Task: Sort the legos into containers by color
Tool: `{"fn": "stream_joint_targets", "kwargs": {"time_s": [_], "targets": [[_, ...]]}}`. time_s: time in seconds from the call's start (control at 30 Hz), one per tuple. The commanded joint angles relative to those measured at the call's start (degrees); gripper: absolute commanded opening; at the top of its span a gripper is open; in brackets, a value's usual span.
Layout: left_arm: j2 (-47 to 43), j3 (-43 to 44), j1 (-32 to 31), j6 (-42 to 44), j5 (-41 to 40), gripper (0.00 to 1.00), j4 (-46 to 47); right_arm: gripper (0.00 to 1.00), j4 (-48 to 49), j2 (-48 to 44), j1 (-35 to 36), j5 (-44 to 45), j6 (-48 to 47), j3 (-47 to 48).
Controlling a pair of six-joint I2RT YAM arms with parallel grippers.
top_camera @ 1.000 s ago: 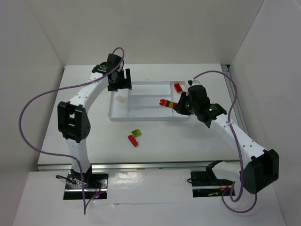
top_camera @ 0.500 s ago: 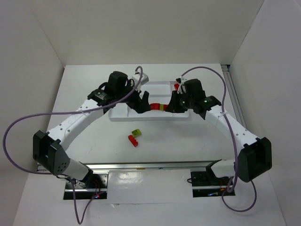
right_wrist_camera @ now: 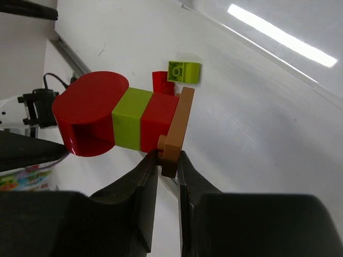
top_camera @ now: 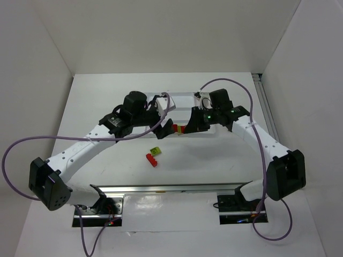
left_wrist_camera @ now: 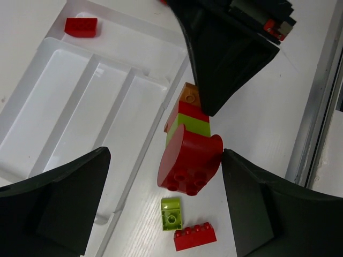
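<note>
The tray's middle long section (top_camera: 183, 115) is empty, so the robot's right gripper needs to pull the orange-brown plate away from the stack next, then move it outward over that section to release it.
My right gripper (right_wrist_camera: 169, 160) is shut on the orange-brown plate (right_wrist_camera: 179, 123) at one end of a joined stack of legos (right_wrist_camera: 123, 118): a rounded red brick, a lime green one, a red one, then the plate. It holds the stack (top_camera: 181, 129) in the air by the near rim of the white tray (top_camera: 182, 97). My left gripper (left_wrist_camera: 163, 160) is open, its fingers (left_wrist_camera: 69, 198) either side of the stack's rounded red end (left_wrist_camera: 190, 160). A loose lime brick (top_camera: 155, 151) and a red brick (top_camera: 151, 159) lie on the table below.
One red brick (left_wrist_camera: 81, 27) lies in a far compartment of the tray (left_wrist_camera: 64, 107). The two arms meet over the tray's middle and hide much of it in the top view. The loose lime brick (left_wrist_camera: 171, 213) and red brick (left_wrist_camera: 195, 237) lie just under the left gripper.
My left arm swung from the tray's far left end to its near rim and now brackets the stack. My right gripper carried the stack leftward and nearer.
</note>
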Motion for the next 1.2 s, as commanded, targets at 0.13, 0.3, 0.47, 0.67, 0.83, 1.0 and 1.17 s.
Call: {"fn": "stream_joint_targets", "kwargs": {"time_s": [0.13, 0.3, 0.47, 0.67, 0.83, 1.0, 1.17], "targets": [[1.14, 3.38, -3.4, 6.5, 0.63, 0.93, -1.64, 0.0, -1.41, 1.53, -1.36, -10.72, -1.99, 3.4], [0.44, 3.38, -3.41, 7.12, 1.68, 0.93, -4.02, 0.0, 0.35, 2.58, -2.51, -15.55, -1.99, 2.88], [0.44, 2.86, -3.94, 8.43, -0.68, 0.87, -6.04, 0.0, 0.35, 3.63, -3.03, -16.35, -1.99, 2.88], [-0.79, 1.71, -3.94, 7.39, -0.6, 0.74, -5.34, 0.0, 0.87, 3.64, -3.03, -16.35, -2.52, 2.27], [0.35, 2.24, -3.94, 7.38, 0.02, 0.49, -5.34, 0.0, 1.4, 3.64, -3.03, -16.97, -1.99, 2.26], [0.88, 3.29, -3.94, 6.24, -2.52, 0.0, -5.34, 0.0, 1.4, 3.11, -3.82, -13.63, -1.37, 0.07], [-0.35, 3.29, -3.94, 6.24, -3.58, 0.0, -5.34, 0.0, 2.8, 0.3, -9.53, -9.68, 1.96, -3.35]]}}
